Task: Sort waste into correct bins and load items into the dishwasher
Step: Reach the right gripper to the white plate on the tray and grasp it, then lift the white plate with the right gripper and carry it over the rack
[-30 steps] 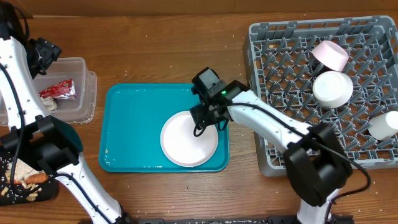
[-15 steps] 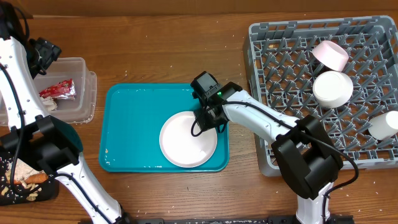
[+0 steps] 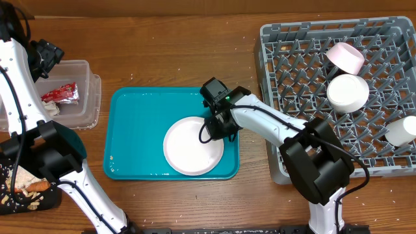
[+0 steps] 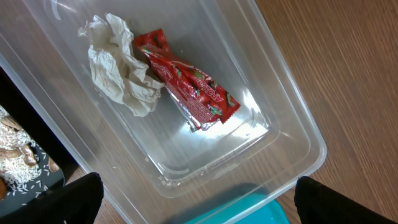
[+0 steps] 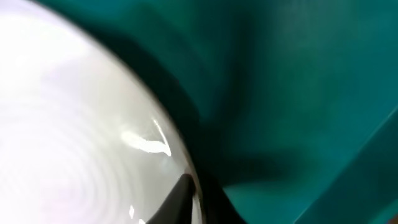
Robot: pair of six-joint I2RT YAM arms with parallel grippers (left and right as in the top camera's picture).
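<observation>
I lift the plate (image 3: 188,148) next and lower it into the wire pegs (image 3: 314,56) beside the pink bowl, outward of my right gripper, to the right in the overhead view.
A flat white plate (image 3: 188,148) lies on the teal tray (image 3: 136,130). My right gripper (image 3: 221,129) is shut on the plate's right rim; the right wrist view shows the plate (image 5: 68,130) with its rim pinched at the right gripper (image 5: 198,202), one dark finger (image 5: 177,198) on top. My left gripper (image 3: 44,57) hovers open over the clear tub (image 3: 91,97). From the left wrist, the left gripper (image 4: 199,208) spans the clear tub (image 4: 298,124), which holds a paper wad (image 4: 118,68) and a red wrapper (image 4: 186,84).
The grey dish rack (image 3: 292,71) at right holds a pink bowl (image 3: 344,57), a white bowl (image 3: 348,92) and a cup (image 3: 401,130). A black tray (image 3: 13,198) at lower left carries food scraps and a carrot (image 3: 38,186).
The right gripper closed onto the plate's right rim, and the plate slid slightly left on the teal tray. The left arm stayed still.
</observation>
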